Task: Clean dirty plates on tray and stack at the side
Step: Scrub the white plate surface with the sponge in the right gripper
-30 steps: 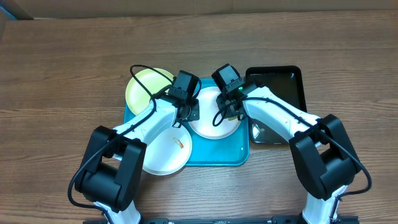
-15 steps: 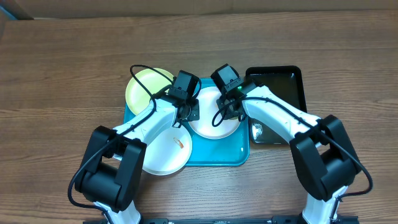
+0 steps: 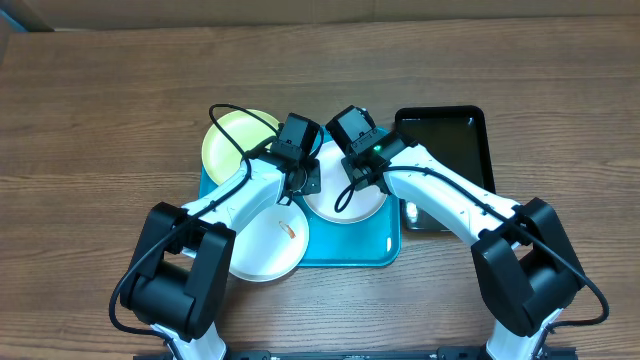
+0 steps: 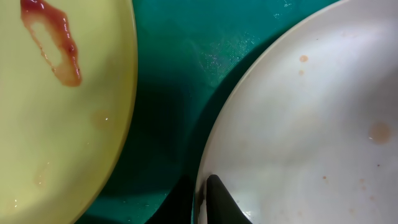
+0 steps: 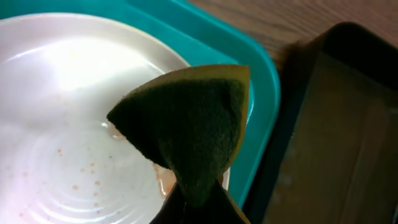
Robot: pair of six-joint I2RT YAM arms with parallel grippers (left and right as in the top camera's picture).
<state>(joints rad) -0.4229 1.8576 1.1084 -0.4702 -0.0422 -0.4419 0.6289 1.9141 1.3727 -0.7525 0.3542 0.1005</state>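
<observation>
Brown spots remain. My right gripper should wipe next, then lift across and go down into the black basin (image 3: 455, 148) (image 5: 342, 146) to its right in the overhead view.
The turquoise tray (image 3: 352, 250) holds a white plate (image 3: 340, 205) at its middle, speckled with small brown spots (image 4: 379, 132). My left gripper (image 4: 205, 202) is shut on this plate's left rim (image 4: 211, 149). My right gripper (image 5: 196, 202) is shut on a green and yellow sponge (image 5: 186, 121), which is over the plate's right edge (image 5: 62, 124). A lime-green plate (image 3: 235, 140) with a red smear (image 4: 53, 43) lies at the tray's far left. A second white plate (image 3: 262, 240) with an orange smear overhangs the tray's near left corner.
A glossy black basin (image 3: 452, 140) stands right beside the tray, and shows in the right wrist view (image 5: 339, 124). Wooden table (image 3: 100, 100) surrounds everything. Both arms cross over the tray's middle.
My right gripper with the sponge has shifted a little to the left over the white plate. The left arm and the plates have not moved.
</observation>
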